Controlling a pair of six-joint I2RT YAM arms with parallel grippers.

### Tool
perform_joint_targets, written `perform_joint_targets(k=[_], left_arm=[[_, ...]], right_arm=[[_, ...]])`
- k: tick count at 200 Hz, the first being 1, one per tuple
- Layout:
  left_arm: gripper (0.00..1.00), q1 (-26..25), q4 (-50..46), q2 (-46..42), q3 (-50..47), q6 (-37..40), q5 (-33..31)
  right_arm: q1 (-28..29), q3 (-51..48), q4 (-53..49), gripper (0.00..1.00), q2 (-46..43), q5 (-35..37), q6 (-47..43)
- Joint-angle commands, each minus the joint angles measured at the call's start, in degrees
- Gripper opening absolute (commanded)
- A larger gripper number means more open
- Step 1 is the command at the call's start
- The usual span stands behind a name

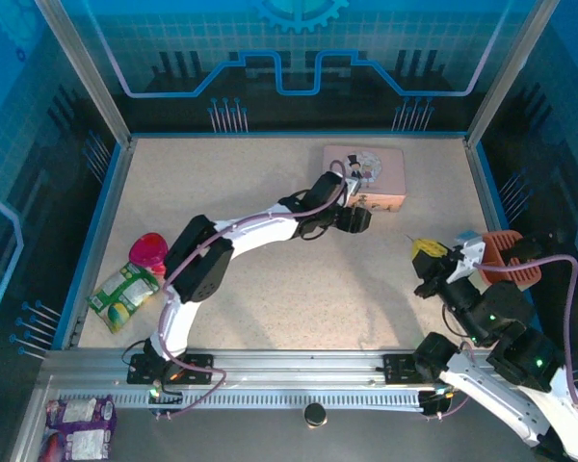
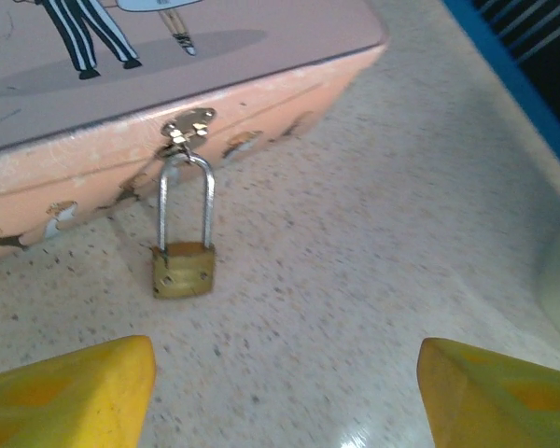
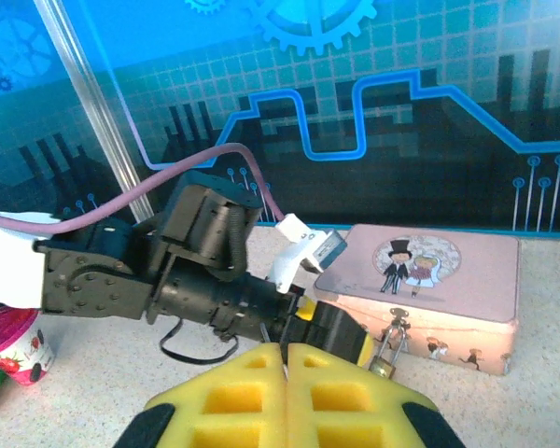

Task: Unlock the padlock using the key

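My left gripper needs to move its spread fingers down and outward next, to go around the padlock's brass body [image 2: 184, 271]. The body is below and outward, still beyond my fingers.
The tiny brass padlock [image 2: 182, 269] hangs by its silvery shackle from the hasp of the pink picture tin [image 2: 121, 84] and rests on the table. My left gripper [image 2: 285, 392] is open, its yellow fingers [image 2: 65, 392] wide apart just in front of the padlock and slightly to its right. From above, the left gripper [image 1: 356, 219] sits at the tin's [image 1: 366, 171] front side. My right gripper [image 3: 286, 359] is shut on the key [image 3: 265, 332], a thin grey sliver poking out between the pads. It hangs over the table's right side [image 1: 426, 255], facing the padlock [image 3: 385, 364].
A pink cup [image 1: 147, 250] and a green bag [image 1: 123, 294] lie at the left edge. An orange-red basket [image 1: 509, 258] stands at the right wall beside the right arm. Bare table stretches between the two grippers. The left arm reaches across the middle.
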Motion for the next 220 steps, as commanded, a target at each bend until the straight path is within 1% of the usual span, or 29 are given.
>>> perform_joint_targets(k=[1,17,47,70,93,110,132,155,168,176,189,205,220], left_arm=[[0.76,-0.6,-8.5,4.8,6.8,-0.4,-7.9],[0.76,-1.1,-10.3,8.2,10.8,-0.9,-10.0],[0.78,-2.0,-14.9,15.3,19.5,-1.8,-13.7],[0.80,-2.4,-16.6,19.1,23.6,-3.1,-15.3],[0.77,-2.5,-20.7,23.0,29.3,-5.4,-18.2],[0.74,-2.5,-21.5,25.4,32.4,-6.2,-18.0],[0.67,-2.5,-21.8,27.5,34.8,-7.3,-17.7],[0.60,-2.5,-22.3,28.8,36.2,-8.4,-19.7],[0.52,-2.4,-21.9,29.2,36.3,-8.5,-20.0],[0.45,-2.3,-21.6,29.4,36.4,-8.8,-19.1],[0.38,-2.1,-21.4,29.4,36.4,-9.6,-18.3],[0.32,-2.2,-21.7,28.5,35.6,-9.4,-19.9],[0.28,-1.8,-19.7,26.0,31.5,-9.2,-20.8]], right_arm=[[-0.5,1.0,-3.3,0.00,-1.5,0.4,4.1],[-0.5,0.3,-4.0,0.00,-2.3,-1.0,5.1],[-0.5,-0.4,-4.9,0.00,-4.5,-1.1,4.9],[-0.5,-0.7,-4.8,0.00,-5.7,-2.2,5.0],[-0.5,-1.1,-4.8,0.00,-6.6,-3.4,5.7],[-0.5,-1.5,-5.5,0.00,-7.2,-3.8,6.2],[-0.5,-2.1,-5.7,0.00,-7.7,-3.9,6.5],[-0.5,-2.4,-5.5,0.00,-7.8,-4.3,6.8],[-0.5,-2.5,-5.5,0.00,-7.7,-4.4,7.1],[-0.5,-2.7,-5.3,0.00,-7.7,-4.3,7.3],[-0.5,-3.1,-4.9,0.00,-7.3,-4.4,7.2],[-0.5,-3.7,-4.6,0.00,-5.7,-4.7,6.9],[-0.5,-3.9,-5.4,0.00,-3.0,-4.9,8.0]])
